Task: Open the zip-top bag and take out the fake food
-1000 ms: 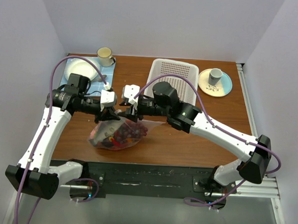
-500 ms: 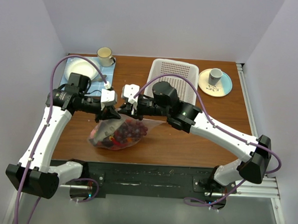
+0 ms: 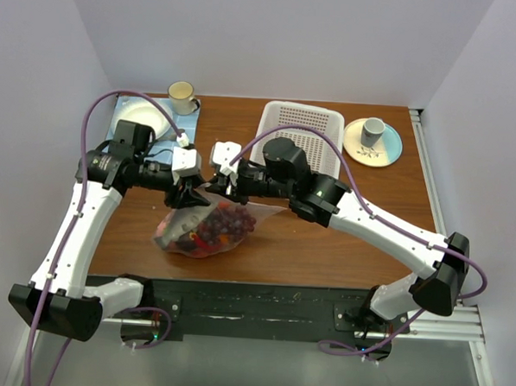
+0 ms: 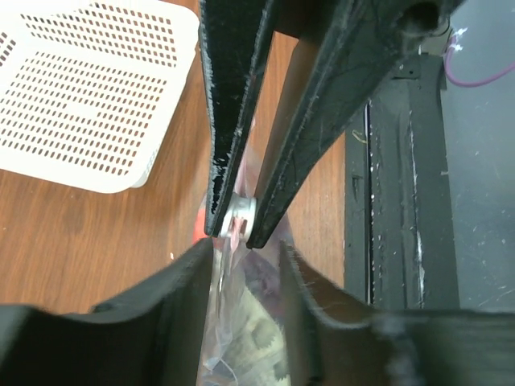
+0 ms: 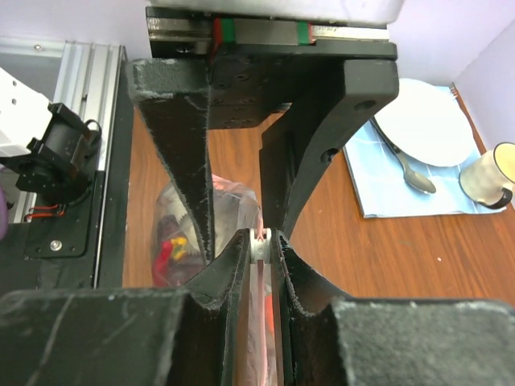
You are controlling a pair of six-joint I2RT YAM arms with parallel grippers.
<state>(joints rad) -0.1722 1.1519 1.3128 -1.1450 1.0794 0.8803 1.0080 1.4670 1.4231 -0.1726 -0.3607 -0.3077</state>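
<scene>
My right gripper will pull the slider toward the basket's near corner on the bag's side, to the gripper's right in the top view, to unzip the bag (image 3: 206, 232), and then let go of the slider.
The clear zip-top bag (image 3: 206, 232) lies on the wooden table near its front edge, its top edge lifted between the two grippers. The fake food (image 3: 214, 229), red, purple and yellow pieces, is inside it and shows through the film in the right wrist view (image 5: 170, 245). My right gripper (image 5: 259, 240) is shut on the bag's small white zip slider (image 4: 239, 215). My left gripper (image 4: 245, 251) stands open right below that slider, with the bag's film (image 4: 241, 322) hanging loose between its fingers. In the top view the left gripper (image 3: 191, 198) and right gripper (image 3: 213, 189) meet tip to tip.
A white perforated basket (image 3: 300, 130) stands behind the bag. A saucer with a grey cup (image 3: 373, 140) sits at the back right. At the back left are a white plate (image 3: 141, 118) and a spoon (image 5: 406, 173) on a blue cloth, and a cream mug (image 3: 183, 94).
My right gripper closed on the zip slider. My left gripper, shut on the bag's top before, has opened and let it go. The bag has barely moved.
</scene>
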